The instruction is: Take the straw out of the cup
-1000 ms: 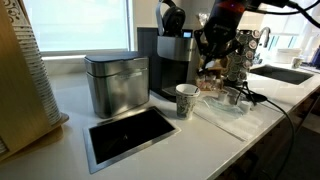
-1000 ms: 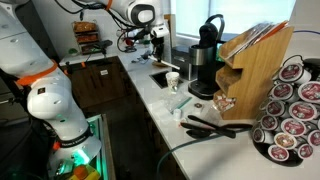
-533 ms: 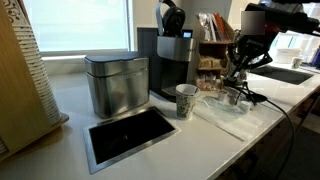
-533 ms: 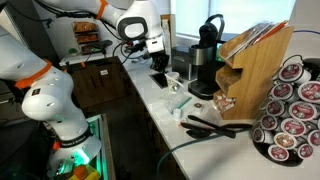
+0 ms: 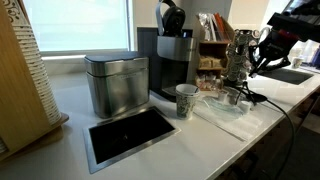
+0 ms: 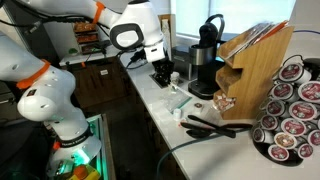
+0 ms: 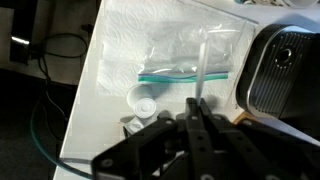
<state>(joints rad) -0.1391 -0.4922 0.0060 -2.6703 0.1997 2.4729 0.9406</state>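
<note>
My gripper will next carry the straw [image 7: 201, 65] away from the cup, past the paper towel to the bare counter by the black utensils, and let go of it there.
The white paper cup [image 5: 186, 100] with green print stands upright on the white counter in front of the coffee machine [image 5: 172, 60]. No straw shows in it. My gripper [image 5: 262, 52] hangs in the air well to the side of the cup, above the counter's far end. In the wrist view the gripper [image 7: 195, 104] is shut on the thin pale straw [image 7: 201, 65], which sticks out straight from the fingertips over a clear zip bag [image 7: 185, 58]. The cup's edge is at the top of the wrist view. In an exterior view the gripper [image 6: 163, 72] is well above the counter.
A metal canister [image 5: 117, 83] and a black recessed tray [image 5: 130, 133] sit beside the cup. A paper towel [image 7: 130, 45] with a small white cap [image 7: 145, 103] lies under the gripper. A sink [image 5: 285, 72], a metal pod rack [image 6: 255, 65] and black cables [image 6: 215, 125] are nearby.
The arm has swung away from above the cup toward the sink end of the counter, with the gripper shut.
</note>
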